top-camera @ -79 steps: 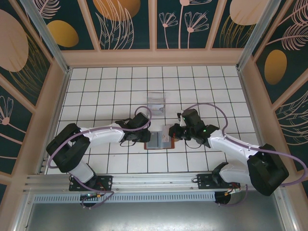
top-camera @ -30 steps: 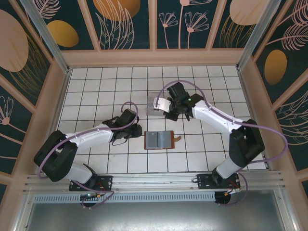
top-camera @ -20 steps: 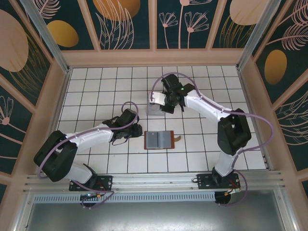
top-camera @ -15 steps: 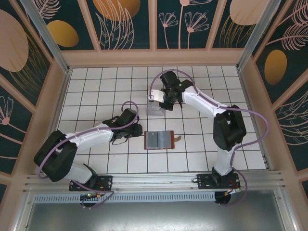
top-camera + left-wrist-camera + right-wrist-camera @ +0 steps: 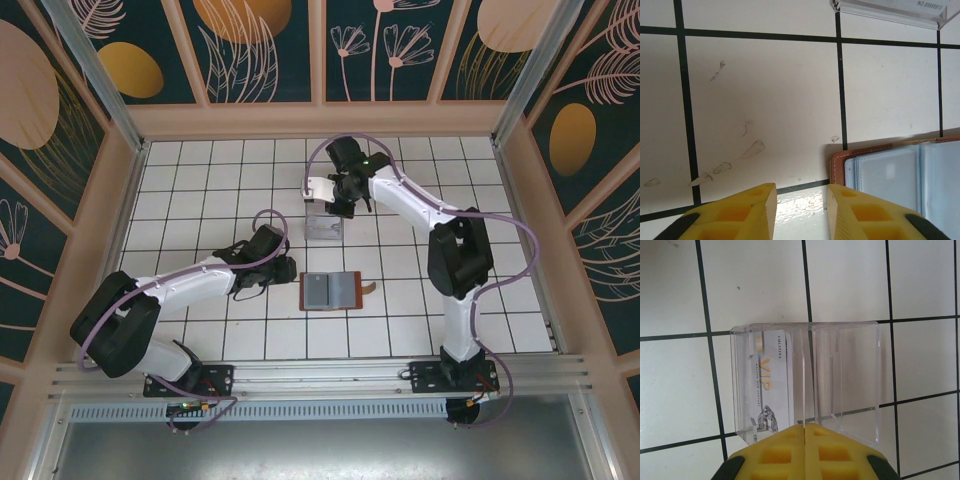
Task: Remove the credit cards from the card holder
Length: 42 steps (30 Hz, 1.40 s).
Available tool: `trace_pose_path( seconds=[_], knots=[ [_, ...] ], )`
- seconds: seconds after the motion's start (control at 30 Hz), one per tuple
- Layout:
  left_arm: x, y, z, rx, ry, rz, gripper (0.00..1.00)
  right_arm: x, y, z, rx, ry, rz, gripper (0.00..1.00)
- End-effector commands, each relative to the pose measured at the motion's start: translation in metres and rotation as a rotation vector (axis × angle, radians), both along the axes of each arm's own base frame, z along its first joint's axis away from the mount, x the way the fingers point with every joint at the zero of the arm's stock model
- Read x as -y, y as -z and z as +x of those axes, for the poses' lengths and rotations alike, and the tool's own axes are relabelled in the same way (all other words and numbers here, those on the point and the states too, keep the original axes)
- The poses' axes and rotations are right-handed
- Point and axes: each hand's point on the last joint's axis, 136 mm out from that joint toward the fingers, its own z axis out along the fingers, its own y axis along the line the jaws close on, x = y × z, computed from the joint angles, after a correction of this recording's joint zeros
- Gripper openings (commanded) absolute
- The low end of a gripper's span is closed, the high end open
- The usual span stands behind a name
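Observation:
The pale credit card in my right gripper goes down next into the tray's empty slot below, beside the one the VIP card fills, and is released there.
The card holder lies open on the tiles, reddish-brown with a blue-grey inside. My left gripper rests just left of it, open, with bare tile between its yellow fingers. My right gripper hovers at the far side of the clear tray, shut on a pale credit card that stands edge-on above the tray in the right wrist view. Its fingertips meet with no visible gap. Another credit card, white with gold VIP lettering, stands in the tray's left slot.
The clear tray has several upright dividers. Its near edge shows at the top of the left wrist view. The holder's brown closing tab sticks out to the right. Wooden walls surround the tiled floor.
My right gripper has carried the card from the tray's right side toward the back, over the tray's far edge. The left arm drew back from the holder earlier and has stayed still since.

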Motion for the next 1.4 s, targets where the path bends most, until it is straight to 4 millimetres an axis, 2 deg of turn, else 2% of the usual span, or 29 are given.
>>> trace_pose_path(
  seconds=[0.0, 0.43, 0.73, 0.83, 0.9, 1.07, 1.37],
  knots=[
    [0.001, -0.012, 0.011, 0.041, -0.006, 0.002, 0.34, 0.001, 0.004, 0.006, -0.02, -0.018, -0.013, 0.0],
    [0.0, -0.009, 0.011, 0.031, -0.009, 0.009, 0.34, 0.014, 0.025, 0.005, -0.086, -0.04, -0.069, 0.0],
    [-0.003, -0.011, 0.01, 0.033, -0.021, 0.012, 0.34, 0.006, 0.037, 0.007, -0.105, -0.057, -0.077, 0.0],
    [-0.004, -0.01, 0.009, 0.032, -0.022, 0.015, 0.34, 0.005, 0.04, 0.011, -0.1, -0.054, -0.089, 0.05],
    [-0.005, -0.011, 0.008, 0.032, -0.023, 0.016, 0.34, 0.003, 0.041, 0.015, -0.091, -0.055, -0.086, 0.11],
    [-0.008, -0.01, 0.007, 0.034, -0.031, 0.019, 0.34, -0.001, 0.038, 0.028, -0.03, -0.041, -0.079, 0.22],
    [-0.009, -0.012, 0.007, 0.04, -0.033, 0.017, 0.34, -0.005, 0.028, 0.046, 0.057, -0.026, -0.071, 0.26]
  ],
)
